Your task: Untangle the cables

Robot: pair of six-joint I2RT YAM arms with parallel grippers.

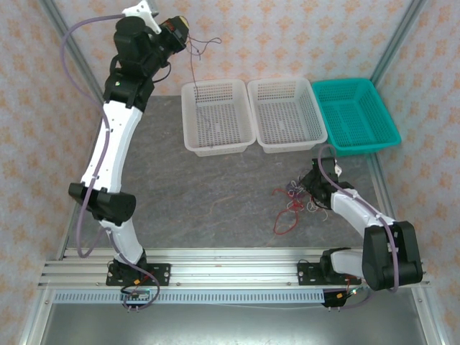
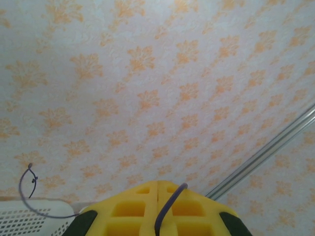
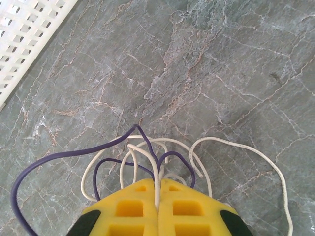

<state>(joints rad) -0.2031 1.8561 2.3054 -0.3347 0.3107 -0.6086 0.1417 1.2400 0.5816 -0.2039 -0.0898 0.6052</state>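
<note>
My left gripper goes down over the white basket farthest from the teal one next and releases the purple cable [image 1: 195,86], because its loose end already hangs there.
My left gripper [image 1: 184,34] is raised high at the back left, shut on a thin dark purple cable [image 1: 195,86] that hangs down into the left white basket [image 1: 215,115]. In the left wrist view the purple cable [image 2: 170,206] runs over the closed yellow fingers [image 2: 133,209], and its loose end [image 2: 27,189] curls at the left. My right gripper [image 1: 309,188] is low on the table, at the tangle. It is shut [image 3: 158,181] on a white cable [image 3: 156,172], with purple loops [image 3: 106,164] and white loops [image 3: 236,147] spread in front. A red cable [image 1: 284,218] lies beside the knot.
Two white baskets [image 1: 286,115] and a teal basket [image 1: 356,115] stand in a row at the back of the grey marbled table [image 1: 201,194]. A white basket's edge [image 3: 29,34] lies just behind my right gripper. Patterned walls enclose the space.
</note>
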